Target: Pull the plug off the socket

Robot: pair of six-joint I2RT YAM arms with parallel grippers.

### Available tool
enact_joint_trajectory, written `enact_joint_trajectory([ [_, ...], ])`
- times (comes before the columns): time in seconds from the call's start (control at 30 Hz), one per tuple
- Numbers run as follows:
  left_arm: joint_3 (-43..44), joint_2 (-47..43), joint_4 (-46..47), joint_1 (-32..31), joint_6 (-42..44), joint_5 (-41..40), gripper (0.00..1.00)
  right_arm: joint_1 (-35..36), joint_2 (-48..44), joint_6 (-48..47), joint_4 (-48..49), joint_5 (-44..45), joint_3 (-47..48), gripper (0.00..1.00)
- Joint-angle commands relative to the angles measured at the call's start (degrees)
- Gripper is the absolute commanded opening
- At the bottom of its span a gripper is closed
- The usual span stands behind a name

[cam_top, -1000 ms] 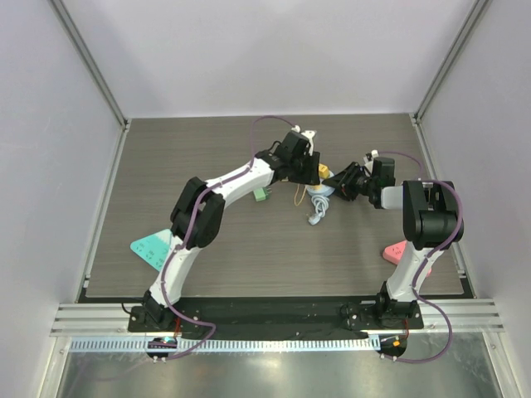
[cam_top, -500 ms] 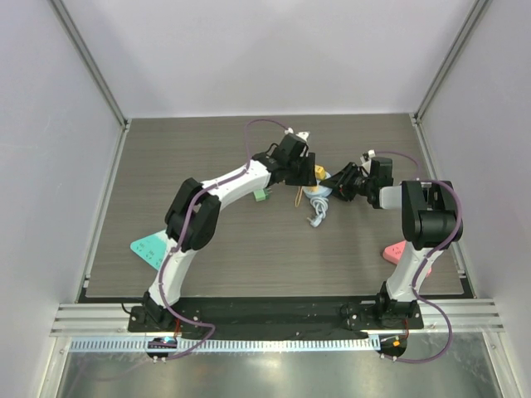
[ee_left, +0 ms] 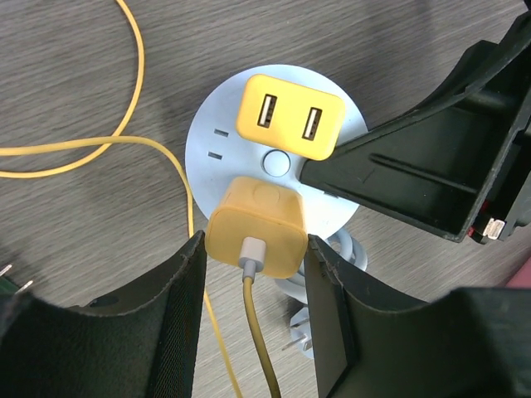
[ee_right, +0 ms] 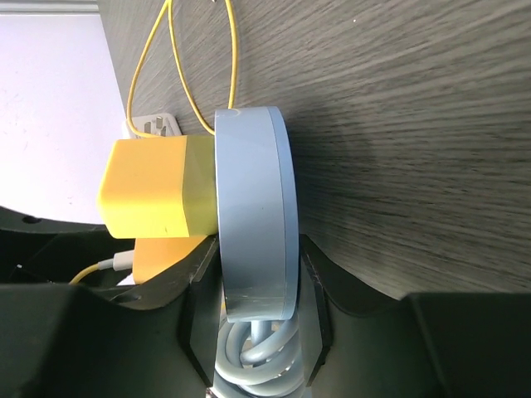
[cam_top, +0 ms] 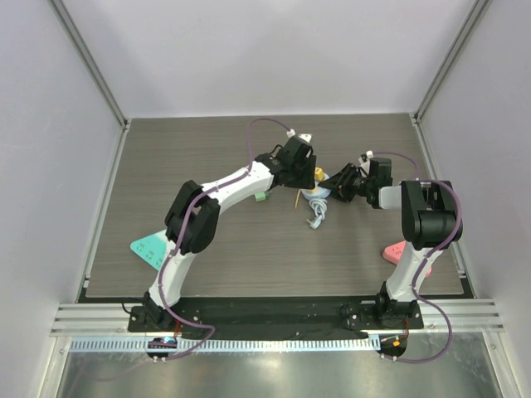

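Next, my left gripper pulls the plug up, carries it left in the top view to clear tabletop by the green piece, lowers it and releases it.
A round pale blue socket (ee_left: 217,141) is held up just off the table with two yellow blocks on its face. The plug (ee_left: 257,220) is the nearer block, with a yellow cable coming out of its back. My left gripper (ee_left: 255,242) is shut on its two sides. The plug still sits against the socket face. A yellow USB adapter (ee_left: 290,116) is plugged in beside it. My right gripper (ee_right: 253,265) is shut on the socket (ee_right: 253,215) across its thickness, at the rim. In the top view both grippers meet at the socket (cam_top: 319,189).
The socket's grey cord (cam_top: 317,211) is coiled just in front of it, ending in a loose pronged plug (ee_left: 303,340). The thin yellow cable (ee_left: 141,141) loops over the table to the left. A green piece (cam_top: 261,196), a teal card (cam_top: 151,247) and a pink piece (cam_top: 397,250) lie further off.
The left wrist has shifted slightly to the left with the plug in its grip. The right gripper has kept its hold on the socket.
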Motion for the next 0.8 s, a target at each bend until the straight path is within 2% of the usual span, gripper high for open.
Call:
enact_joint_trajectory([
  [0.0,0.2,-7.1,0.9,1.7,-0.4,0.3,0.00,-1.6,1.0,-1.2,-0.8,7.9,0.9,0.01],
  [0.07,1.0,-7.0,-1.1,1.5,1.0,-3.6,0.00,-1.6,0.9,-1.2,-0.8,8.0,0.9,0.01],
  [0.2,0.0,-7.7,-1.8,2.0,-0.1,-4.0,0.00,-1.6,0.9,-1.3,-1.0,8.0,0.8,0.01],
  [0.33,-9.6,-12.1,11.8,6.1,-9.4,7.9,0.00,-1.7,0.7,-1.5,-1.0,8.1,0.9,0.01],
  [0.47,-8.1,-14.3,6.3,4.8,-4.3,-0.6,0.00,-1.7,0.8,-1.5,-1.0,8.0,0.8,0.01],
  [0.53,-9.3,-16.1,4.9,4.2,-2.8,-2.1,0.00,-1.7,0.8,-1.5,-0.9,7.8,0.8,0.01],
  [0.77,-21.1,-30.1,-0.4,4.8,1.1,-7.3,0.00,-2.1,0.7,-1.5,-0.3,7.0,0.7,0.01],
])
